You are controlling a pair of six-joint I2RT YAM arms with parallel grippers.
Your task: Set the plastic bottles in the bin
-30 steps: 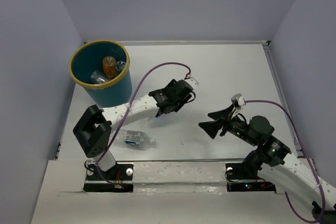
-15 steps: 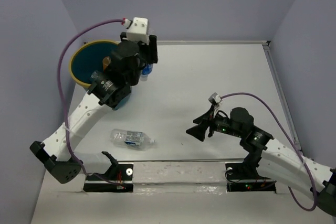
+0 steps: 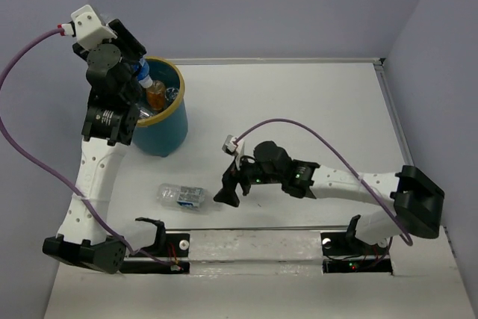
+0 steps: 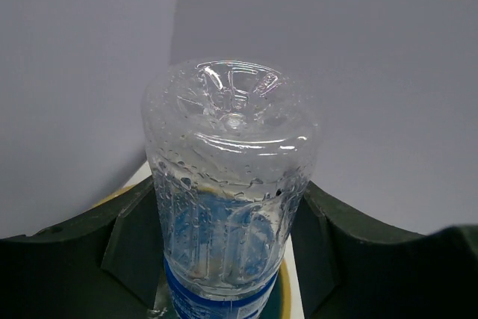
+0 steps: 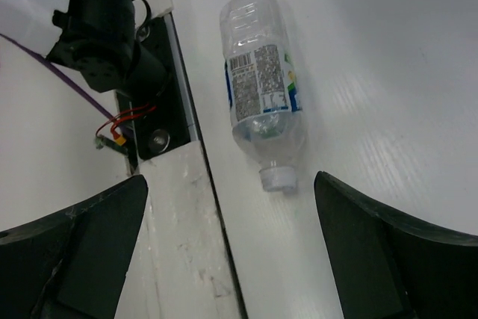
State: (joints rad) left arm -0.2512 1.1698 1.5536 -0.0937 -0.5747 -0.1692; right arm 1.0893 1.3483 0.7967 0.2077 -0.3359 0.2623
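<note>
The lying bottle's label point(image 3: 190, 198) point(image 5: 261, 81) is below my right gripper, to its left in the top view, so my right gripper will lower its open fingers past the lying bottle's cap toward it next.
My left gripper point(image 3: 137, 78) is shut on a see-through bottle with a blue label point(image 4: 228, 192) and holds it cap down over the far-left rim of the teal bin point(image 3: 166, 128). The bin's yellow rim shows under the bottle in the left wrist view point(image 4: 284, 289). Inside the bin lie an orange-liquid bottle point(image 3: 156, 94) and other clear bottles. One clear bottle with a blue label point(image 3: 187, 196) lies on its side on the table. My right gripper point(image 3: 228, 190) is open just right of its cap, and the right wrist view shows that bottle point(image 5: 261, 95) ahead of the open jaws.
The left arm's base point(image 3: 82, 252) and mounting plate sit at the near edge, close to the lying bottle. Purple cables loop above both arms. Walls close the table on the left, back and right.
My left arm has swung up and left, carrying the bottle from the table to above the bin. My right arm has stretched left toward the lying bottle.
</note>
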